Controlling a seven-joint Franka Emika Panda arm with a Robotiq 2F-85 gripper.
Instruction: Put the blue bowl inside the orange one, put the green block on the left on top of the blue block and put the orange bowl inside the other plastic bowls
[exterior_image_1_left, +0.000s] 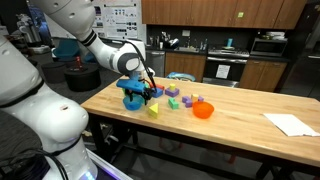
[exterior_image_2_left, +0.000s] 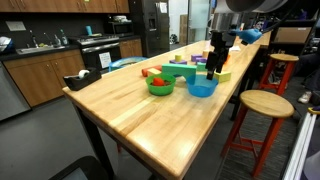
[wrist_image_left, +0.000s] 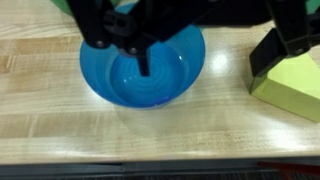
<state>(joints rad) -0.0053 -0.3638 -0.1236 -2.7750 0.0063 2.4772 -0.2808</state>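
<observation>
The robot will next move its gripper down and close it on the bowl's rim facing the yellow-green block, since one finger reaches inside the blue bowl (wrist_image_left: 140, 75) and the other stays outside.
The blue bowl (wrist_image_left: 140, 75) stands upright on the wooden table, seen too in both exterior views (exterior_image_1_left: 132, 101) (exterior_image_2_left: 202, 88). My gripper (wrist_image_left: 210, 58) hangs low over it, open: one finger (wrist_image_left: 146, 62) reaches down inside the bowl and the other (wrist_image_left: 282, 48) is outside its rim beside a yellow-green block (wrist_image_left: 292, 88). The gripper also shows in both exterior views (exterior_image_1_left: 143, 90) (exterior_image_2_left: 213, 70). The orange bowl (exterior_image_1_left: 203, 110) sits apart near the table's front edge. A green bowl (exterior_image_2_left: 158, 86) holds something reddish. Small blocks (exterior_image_1_left: 172, 97), one of them green (exterior_image_1_left: 171, 91), lie between the bowls; I can pick out the blue block.
The yellow-green wedge block (exterior_image_1_left: 153, 110) lies close to the blue bowl. A white sheet (exterior_image_1_left: 290, 123) lies at the far end of the table (exterior_image_1_left: 240, 140). A wooden stool (exterior_image_2_left: 265, 103) stands beside the table edge. Kitchen counters line the background.
</observation>
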